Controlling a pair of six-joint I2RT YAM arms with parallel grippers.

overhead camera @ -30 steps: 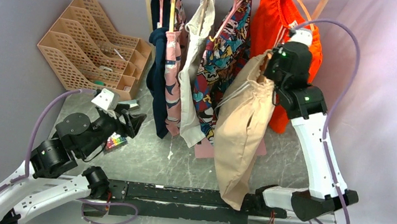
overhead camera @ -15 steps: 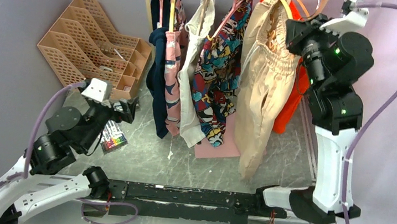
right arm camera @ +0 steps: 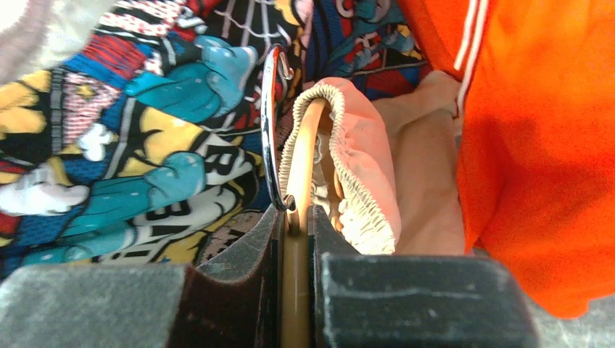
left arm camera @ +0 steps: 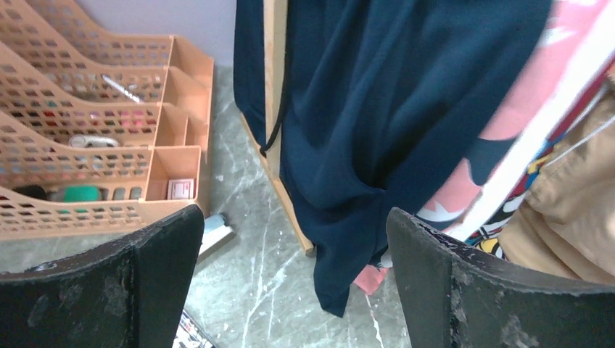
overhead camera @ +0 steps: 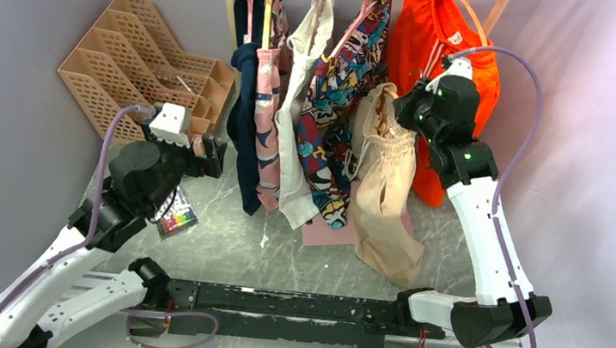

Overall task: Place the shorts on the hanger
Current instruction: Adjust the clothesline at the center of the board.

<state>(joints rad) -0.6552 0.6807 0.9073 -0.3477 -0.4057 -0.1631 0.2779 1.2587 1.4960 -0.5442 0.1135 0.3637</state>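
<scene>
The robot's left hand has to go outward toward the rack's wooden post (left arm camera: 275, 80) next with its fingers open. The post is bare beside the navy garment (left arm camera: 377, 109), so it is clear to close around.
The beige shorts (overhead camera: 385, 191) hang by their gathered waistband from the slim tan hanger (right arm camera: 299, 174), and their lower end rests crumpled on the table. My right gripper (overhead camera: 412, 109) is shut on the hanger's neck just below its metal hook (right arm camera: 268, 123), in front of the orange shorts. The right wrist view shows the elastic waistband (right arm camera: 355, 181) looped over the hanger arm just beyond the gripper (right arm camera: 296, 225). My left gripper (overhead camera: 207, 155) stands wide open and empty at the left, facing the hanging navy garment (left arm camera: 377, 109); a tan edge of the shorts (left arm camera: 573, 210) shows at its right.
A rail at the back carries navy (overhead camera: 242, 107), cream-white (overhead camera: 304, 96), comic-print (overhead camera: 347, 100) and bright orange (overhead camera: 440, 32) garments. A tan mesh organiser (overhead camera: 143, 62) stands back left. A marker pack (overhead camera: 175, 216) and a pink sheet (overhead camera: 325, 228) lie on the table.
The right arm rose to the rail with the shorts and has dropped back down and left, so the shorts now pool on the table. The left gripper opened wider and moved up.
</scene>
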